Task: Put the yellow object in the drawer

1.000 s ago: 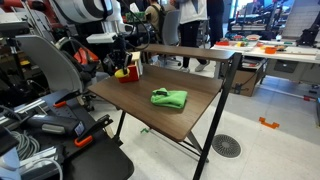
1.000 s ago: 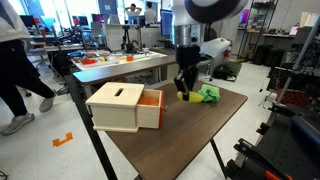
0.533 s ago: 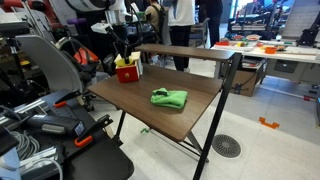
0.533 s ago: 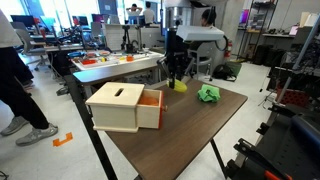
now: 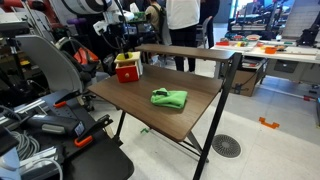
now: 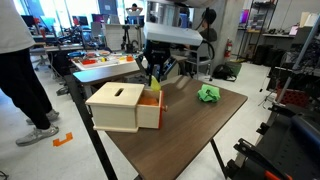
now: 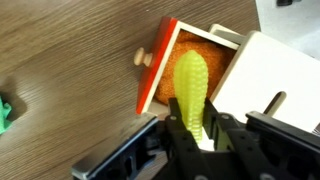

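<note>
I will lower my gripper behind the orange-red front before I open it inside, because the yellow object is already hanging over the drawer's orange lining.
My gripper [image 7: 192, 125] is shut on the yellow object [image 7: 191, 85], a ribbed corn-like piece, and holds it right above the open drawer [image 7: 190, 55], which has an orange-red front, a wooden knob and an orange lining. In an exterior view the gripper [image 6: 154, 77] hangs over the drawer [image 6: 149, 102] of the pale wooden box [image 6: 117, 106] at the table's near corner; the yellow object [image 6: 155, 84] shows between the fingers. In an exterior view the box with its drawer [image 5: 127, 70] stands at the table's far corner, and the gripper [image 5: 123, 55] is just above it.
A crumpled green cloth [image 5: 169, 98] lies mid-table, also seen in an exterior view [image 6: 209, 94] and at the wrist view's left edge [image 7: 4, 112]. The brown table [image 6: 190, 130] has a raised back shelf [image 5: 185, 52]. People and cluttered benches stand around.
My gripper has carried the yellow object a short way across and slightly up to a spot over the open drawer.
</note>
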`<state>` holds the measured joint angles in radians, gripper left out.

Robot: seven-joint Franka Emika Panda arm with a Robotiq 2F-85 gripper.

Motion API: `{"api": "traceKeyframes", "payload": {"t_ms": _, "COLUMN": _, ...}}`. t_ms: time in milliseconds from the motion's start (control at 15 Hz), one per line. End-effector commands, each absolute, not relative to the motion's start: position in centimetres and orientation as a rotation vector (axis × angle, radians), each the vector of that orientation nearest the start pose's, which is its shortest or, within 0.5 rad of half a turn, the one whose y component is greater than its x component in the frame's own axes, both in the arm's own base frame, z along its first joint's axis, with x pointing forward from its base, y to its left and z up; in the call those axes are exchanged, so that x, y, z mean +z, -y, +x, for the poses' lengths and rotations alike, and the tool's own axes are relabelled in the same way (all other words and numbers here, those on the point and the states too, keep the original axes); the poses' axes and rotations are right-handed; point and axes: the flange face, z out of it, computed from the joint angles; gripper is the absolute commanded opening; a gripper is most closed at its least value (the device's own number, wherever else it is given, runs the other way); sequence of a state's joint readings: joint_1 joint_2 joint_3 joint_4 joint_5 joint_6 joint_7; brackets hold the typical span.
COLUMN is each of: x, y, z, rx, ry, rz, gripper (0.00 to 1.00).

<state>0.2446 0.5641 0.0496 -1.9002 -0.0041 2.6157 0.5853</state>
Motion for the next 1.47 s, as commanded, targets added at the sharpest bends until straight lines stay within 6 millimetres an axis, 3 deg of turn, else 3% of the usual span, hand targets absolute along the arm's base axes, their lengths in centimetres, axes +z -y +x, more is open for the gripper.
{"api": "traceKeyframes", "payload": {"t_ms": 0, "x": 20.8, "y": -19.5, "z": 62.5, "rx": -0.235, "ry": -0.535, "rz": -2.949, "gripper": 0.06}}
{"api": "traceKeyframes", "payload": {"t_ms": 400, "x": 20.2, "y": -18.3, "z": 62.7, "rx": -0.248, "ry": -0.597, "rz": -2.914, "gripper": 0.06}}
{"api": "traceKeyframes", "payload": {"t_ms": 1067, "x": 17.6, "y": -18.1, "z": 61.6, "rx": -0.163, "ry": -0.601, "rz": -2.945, "gripper": 0.06}}
{"api": "traceKeyframes", "payload": {"t_ms": 1133, "x": 17.4, "y": -18.1, "z": 61.5, "rx": -0.156, "ry": -0.598, "rz": -2.948, "gripper": 0.19}}
{"api": "traceKeyframes", "payload": {"t_ms": 1200, "x": 17.3, "y": -18.1, "z": 61.4, "rx": -0.149, "ry": -0.592, "rz": -2.956, "gripper": 0.51}}
{"api": "traceKeyframes", "payload": {"t_ms": 1333, "x": 17.4, "y": -18.0, "z": 61.5, "rx": -0.152, "ry": -0.592, "rz": -2.955, "gripper": 0.52}}
{"api": "traceKeyframes", "payload": {"t_ms": 1400, "x": 17.5, "y": -18.0, "z": 61.5, "rx": -0.153, "ry": -0.593, "rz": -2.954, "gripper": 0.58}}
